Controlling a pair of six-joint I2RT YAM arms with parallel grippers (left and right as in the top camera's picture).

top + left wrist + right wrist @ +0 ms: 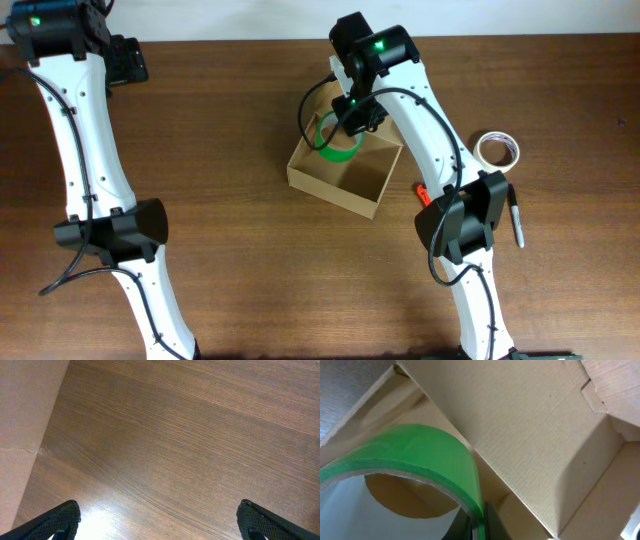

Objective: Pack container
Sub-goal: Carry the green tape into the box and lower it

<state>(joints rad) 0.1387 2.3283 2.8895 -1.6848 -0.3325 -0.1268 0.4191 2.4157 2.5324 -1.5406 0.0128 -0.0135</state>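
My right gripper should lower the green tape roll (337, 143) back and left in the overhead view, between the open box's sides.
The container (330, 183) is an open tan cardboard box at the table's middle, its flap lid up at the far side. My right gripper (352, 118) is shut on a green tape roll (337, 143) and holds it over the box's far left corner. In the right wrist view the green roll (415, 455) fills the left side, pinched between the fingers (479, 522), with the box's inner walls (530, 445) behind it. My left gripper (159, 520) is open and empty over bare wood at the table's far left.
A white tape roll (496, 149) lies right of the box. A black marker (517, 222) lies at the right. A small orange-red item (422, 191) shows beside the right arm. The pale floor beyond the table (22, 415) fills the left wrist view's left edge.
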